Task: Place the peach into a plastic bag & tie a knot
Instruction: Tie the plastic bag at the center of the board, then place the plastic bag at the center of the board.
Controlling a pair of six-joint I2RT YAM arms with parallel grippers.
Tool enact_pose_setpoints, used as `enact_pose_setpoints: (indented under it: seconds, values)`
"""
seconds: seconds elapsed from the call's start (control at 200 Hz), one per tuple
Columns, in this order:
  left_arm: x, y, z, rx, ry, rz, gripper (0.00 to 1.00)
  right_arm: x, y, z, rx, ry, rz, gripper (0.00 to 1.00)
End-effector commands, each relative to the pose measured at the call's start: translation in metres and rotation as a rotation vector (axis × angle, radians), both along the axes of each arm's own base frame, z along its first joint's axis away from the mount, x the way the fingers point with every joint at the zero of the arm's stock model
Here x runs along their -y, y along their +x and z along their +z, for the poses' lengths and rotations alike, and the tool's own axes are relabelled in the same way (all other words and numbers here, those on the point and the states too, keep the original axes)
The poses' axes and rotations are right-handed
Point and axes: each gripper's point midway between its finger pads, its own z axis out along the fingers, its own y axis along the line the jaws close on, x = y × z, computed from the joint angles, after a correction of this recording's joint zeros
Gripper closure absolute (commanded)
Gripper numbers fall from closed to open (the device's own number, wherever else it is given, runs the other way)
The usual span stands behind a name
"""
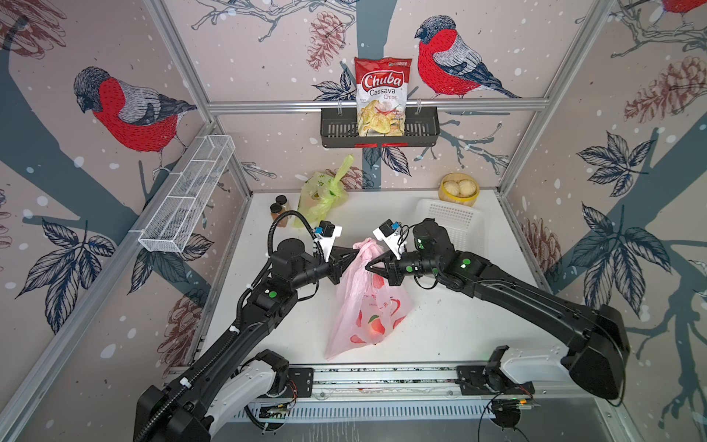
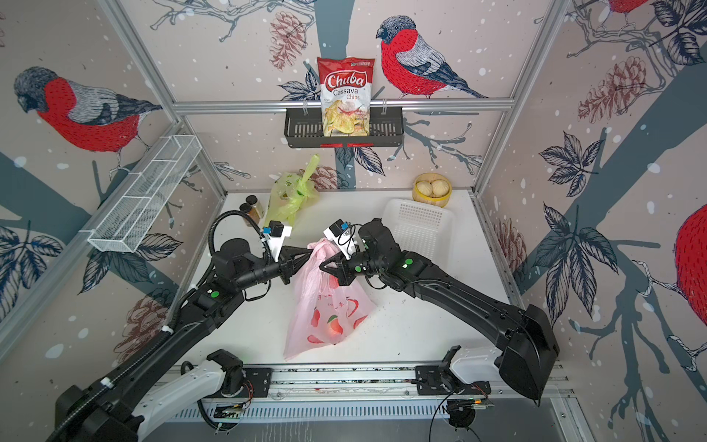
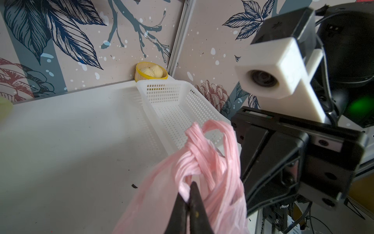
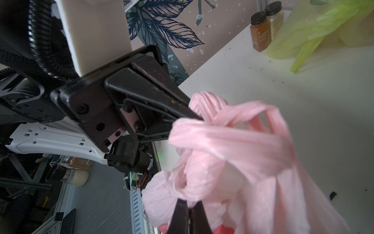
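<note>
Next I need to draw my left gripper outward toward the green bag (image 1: 321,197) (image 3: 4,111), pulling the pink bag's handle taut, and then release it, since the crossed handles form only a loose knot.
A pink plastic bag (image 1: 367,306) (image 2: 325,306) hangs mid-table, its bottom resting near the front edge. A peach (image 1: 377,327) (image 2: 334,325) is printed on the film low on the bag. The bag's handles (image 3: 204,154) (image 4: 232,129) are twisted and crossed into a loose knot at the top. My left gripper (image 1: 357,252) (image 3: 189,188) is shut on one handle strand from the left. My right gripper (image 1: 368,266) (image 4: 189,202) is shut on bag film from the right, just below the twist. The two grippers stand tip to tip, very close.
A white perforated basket (image 1: 451,225) (image 3: 178,105) lies at the back right, with a yellow bowl of buns (image 1: 458,189) behind it. A green bag (image 1: 323,191) and two spice jars (image 1: 278,208) (image 4: 265,26) stand at the back left. A chips bag (image 1: 382,95) sits on a wall shelf.
</note>
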Motion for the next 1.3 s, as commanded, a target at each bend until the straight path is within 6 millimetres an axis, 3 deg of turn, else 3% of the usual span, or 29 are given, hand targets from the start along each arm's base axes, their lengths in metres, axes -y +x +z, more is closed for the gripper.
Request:
enact_pose_setpoints:
  seconds: [0.0,0.045,0.065,0.17,0.235,0.265,0.28,0.375,0.74,0.966,1.296]
  values:
    - [-0.01,0.015,0.018,0.064,0.01,0.1,1.0,0.005,-0.002,0.006,0.025,0.014,-0.027,1.0]
    - [-0.017,0.025,0.026,0.083,0.026,0.162,1.0,0.005,-0.005,0.002,0.019,0.005,-0.031,1.0]
    - [-0.021,0.031,0.029,0.091,0.04,0.197,1.0,0.007,-0.012,0.011,0.034,0.023,-0.026,1.0]
    - [-0.038,0.062,0.04,0.102,0.129,0.363,1.0,0.008,-0.037,0.017,0.06,0.034,-0.005,1.0]
    - [-0.043,0.078,0.047,0.117,0.17,0.421,1.0,0.009,-0.053,0.02,0.084,0.042,0.006,1.0]
    - [-0.045,0.085,0.04,0.108,0.197,0.447,1.0,0.01,-0.059,0.02,0.088,0.046,0.008,1.0]
    - [-0.046,0.088,0.051,0.128,0.19,0.459,1.0,0.011,-0.061,0.02,0.09,0.049,0.01,1.0]
    - [-0.053,0.109,0.055,0.148,0.235,0.536,1.0,0.016,-0.073,0.018,0.09,0.052,0.004,1.0]
    - [-0.072,0.179,0.058,0.161,0.263,0.685,1.0,0.044,-0.087,0.003,0.096,0.058,-0.061,1.0]
    - [-0.079,0.2,0.055,0.141,0.249,0.699,1.0,0.058,-0.087,0.002,0.111,0.079,-0.096,1.0]
    - [-0.072,0.201,0.053,0.126,0.244,0.664,1.0,0.063,-0.078,-0.003,0.118,0.061,-0.141,1.0]
